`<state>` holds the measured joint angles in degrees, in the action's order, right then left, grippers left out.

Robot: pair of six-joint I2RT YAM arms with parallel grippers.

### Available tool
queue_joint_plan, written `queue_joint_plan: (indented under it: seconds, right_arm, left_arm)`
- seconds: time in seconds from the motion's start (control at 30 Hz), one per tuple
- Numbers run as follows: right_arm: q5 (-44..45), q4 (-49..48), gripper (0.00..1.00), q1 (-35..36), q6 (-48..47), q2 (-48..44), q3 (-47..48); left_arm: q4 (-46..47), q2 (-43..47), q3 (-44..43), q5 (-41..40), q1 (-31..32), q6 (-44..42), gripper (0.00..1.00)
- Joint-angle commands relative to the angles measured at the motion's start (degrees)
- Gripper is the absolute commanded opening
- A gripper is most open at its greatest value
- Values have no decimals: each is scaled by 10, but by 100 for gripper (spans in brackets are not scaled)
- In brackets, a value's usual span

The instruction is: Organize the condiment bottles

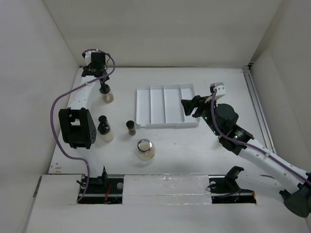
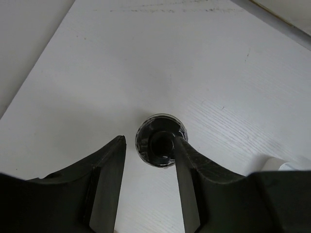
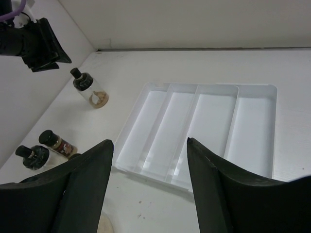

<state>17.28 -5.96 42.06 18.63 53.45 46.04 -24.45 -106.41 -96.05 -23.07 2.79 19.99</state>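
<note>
Next, my left gripper shifts to the right in the wrist view while it lowers to the bottle's black cap (image 1: 104,89) (image 2: 162,142), off-centre under one finger, then closes.
A black-capped bottle (image 1: 107,94) with pale contents stands at the far left. My left gripper (image 1: 100,77) hovers over it, open. In the left wrist view the bottle's cap (image 2: 162,141) lies just past the fingertips (image 2: 181,145), with the right finger against its edge and nothing held. A second black-capped bottle (image 1: 104,129), a slim brown spice bottle (image 1: 130,127) and a clear silver-lidded jar (image 1: 145,149) stand left of centre. My right gripper (image 1: 189,108) is open and empty at the tray's right edge. The right wrist view shows the three bottles (image 3: 90,90) (image 3: 56,141) (image 3: 32,157).
A white divided tray (image 1: 165,106) with four empty compartments lies in the middle, also in the right wrist view (image 3: 209,121). White walls close in the table on the left, back and right. The left arm's black body (image 1: 74,127) stands near the second bottle.
</note>
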Motion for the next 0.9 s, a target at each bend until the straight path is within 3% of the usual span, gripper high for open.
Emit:
queue_joint_plan:
  seconds: [0.0,0.13,0.43,0.57,0.73,0.87]
  right_arm:
    - [-14,-17,68,0,-4,-3,13]
    - [-25,-17,68,0,-4,3,19]
    - [-30,-17,68,0,-9,16,19]
    - [-30,-17,68,0,-9,21,19]
    - [-30,-17,68,0,-9,21,19]
    - [-30,-17,68,0,-9,21,19]
  left_arm:
    - [21,-11,-11,25,0,-5,40]
    - [27,-25,-18,50,0,-10,44]
    - [33,-43,-12,51,0,-21,41]
    - [43,-49,-12,44,0,-21,32]
    - [38,-60,-22,32,0,-15,12]
    - [38,-21,-27,50,0,-15,10]
